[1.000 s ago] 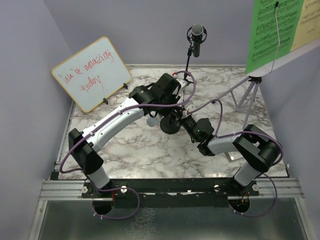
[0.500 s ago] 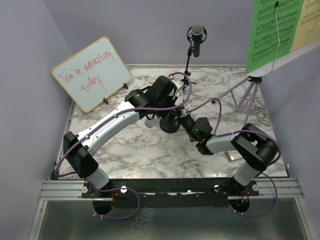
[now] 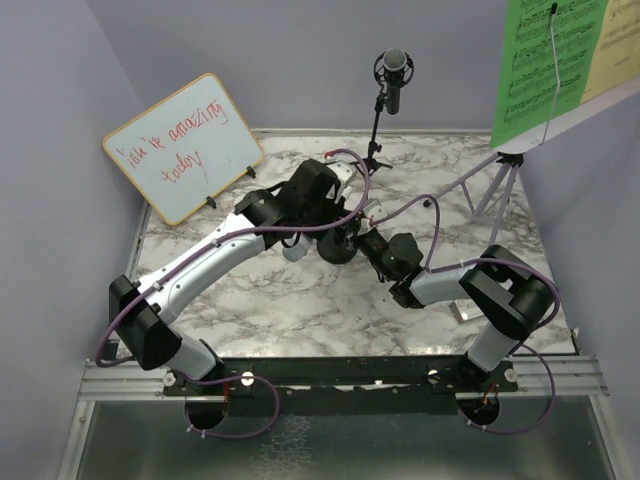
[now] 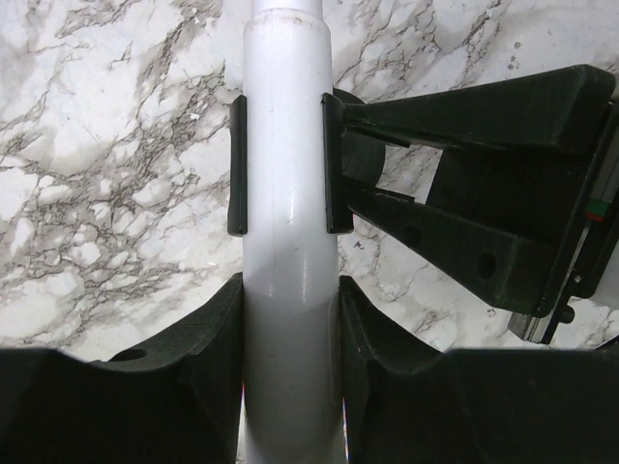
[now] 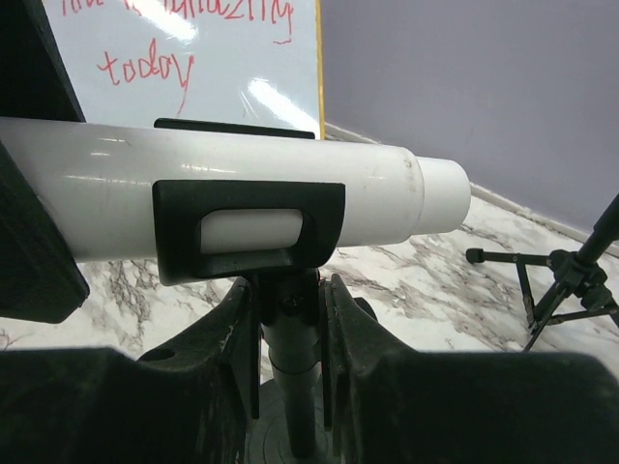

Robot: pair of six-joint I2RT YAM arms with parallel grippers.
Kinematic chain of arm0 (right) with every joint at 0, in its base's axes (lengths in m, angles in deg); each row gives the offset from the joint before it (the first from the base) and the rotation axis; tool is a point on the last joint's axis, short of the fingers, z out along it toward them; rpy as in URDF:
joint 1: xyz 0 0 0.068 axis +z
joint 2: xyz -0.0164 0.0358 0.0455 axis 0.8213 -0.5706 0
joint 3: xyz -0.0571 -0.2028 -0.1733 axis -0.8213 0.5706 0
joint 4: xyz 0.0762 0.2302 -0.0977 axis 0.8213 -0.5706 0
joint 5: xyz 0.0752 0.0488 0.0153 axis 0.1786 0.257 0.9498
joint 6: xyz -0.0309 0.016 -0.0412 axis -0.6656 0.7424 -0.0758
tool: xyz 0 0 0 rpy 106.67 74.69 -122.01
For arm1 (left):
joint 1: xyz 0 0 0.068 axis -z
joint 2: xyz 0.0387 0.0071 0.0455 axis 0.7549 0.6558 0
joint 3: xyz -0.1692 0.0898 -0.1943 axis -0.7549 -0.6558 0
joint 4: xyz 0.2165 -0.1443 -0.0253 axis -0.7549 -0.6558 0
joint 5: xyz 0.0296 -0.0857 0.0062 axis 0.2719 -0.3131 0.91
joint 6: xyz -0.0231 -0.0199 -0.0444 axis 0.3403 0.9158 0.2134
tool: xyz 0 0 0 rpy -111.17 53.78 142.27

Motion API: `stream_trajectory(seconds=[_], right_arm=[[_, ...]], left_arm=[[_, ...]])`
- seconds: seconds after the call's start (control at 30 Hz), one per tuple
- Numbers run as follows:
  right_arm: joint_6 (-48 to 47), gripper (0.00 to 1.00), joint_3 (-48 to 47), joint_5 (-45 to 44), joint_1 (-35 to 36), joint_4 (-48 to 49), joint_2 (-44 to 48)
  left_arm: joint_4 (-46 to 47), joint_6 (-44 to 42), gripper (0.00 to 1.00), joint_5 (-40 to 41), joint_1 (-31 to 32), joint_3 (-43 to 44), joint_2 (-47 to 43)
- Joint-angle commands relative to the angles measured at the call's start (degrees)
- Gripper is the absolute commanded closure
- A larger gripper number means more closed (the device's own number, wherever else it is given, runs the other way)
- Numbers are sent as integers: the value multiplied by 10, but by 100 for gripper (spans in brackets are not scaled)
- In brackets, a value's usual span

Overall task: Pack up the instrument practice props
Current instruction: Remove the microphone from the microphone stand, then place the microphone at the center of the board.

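The left gripper pulls the microphone from its clip next, lowers it onto the bare tabletop beside the whiteboard, to the left in the top view, and releases it.
A white-bodied microphone [image 4: 285, 242] lies level in the clip of the black round-base mic holder [image 5: 247, 251], whose base [image 3: 338, 252] stands at mid table. My left gripper [image 4: 288, 329] is shut on the microphone's body just behind the clip. My right gripper [image 5: 290, 319] is shut on the holder's upright stem under the clip. In the top view the left gripper [image 3: 318, 222] and right gripper [image 3: 362, 243] meet over the base. A second, grey-headed microphone [image 3: 396, 65] stands in the black tripod [image 3: 374, 140] at the back. The lilac music rack [image 3: 497, 185] holds green [image 3: 540, 70] and yellow [image 3: 615, 40] sheets at the right.
A wood-framed whiteboard [image 3: 185, 145] with red writing leans at the back left and also shows in the right wrist view [image 5: 193, 58]. A small flat white device [image 3: 468, 312] lies beside the right arm. Purple walls close in the back and sides. The tripod's legs [image 5: 561, 275] show at the right.
My left arm has swung left and toward the near edge, drawing its gripper and the microphone a little leftward. The right gripper has stayed on the holder's stem.
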Motion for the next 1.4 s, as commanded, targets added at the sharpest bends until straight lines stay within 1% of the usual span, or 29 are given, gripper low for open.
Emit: stream_trajectory(seconds=[0.0,0.23,0.63,0.77,0.83,0.97,1.1,1.17,1.23,1.3,1.37], right_arm=[[-15,100,14,-92,-50,-132,-41],[-14,100,10,-96,-57,-140,-50],[-12,100,3,-109,-63,-149,-59],[-12,100,3,-105,-65,-149,-58],[-12,100,4,-101,-65,-150,-56],[-3,100,4,-87,-65,-159,-46],[9,100,3,-74,-64,-168,-38],[12,100,2,-73,-65,-175,-33],[13,99,1,-71,-65,-181,-28],[21,99,0,-65,-65,-181,-25],[34,99,0,-52,-65,-175,-23]], left_arm=[[-92,4,100,-42,8,-5,-73],[-102,14,100,-55,5,-8,-100],[-119,31,100,-69,6,-55,-150],[-117,30,100,-52,6,-68,-168],[-105,22,100,-26,5,-86,-172],[-47,-22,100,46,-7,-133,-173],[68,-86,100,53,-94,-202,-184],[127,-108,100,93,-100,-231,-188],[183,-132,100,98,-125,-264,-184],[244,-154,100,85,-159,-297,-172],[291,-175,100,57,-212,-320,-152]])
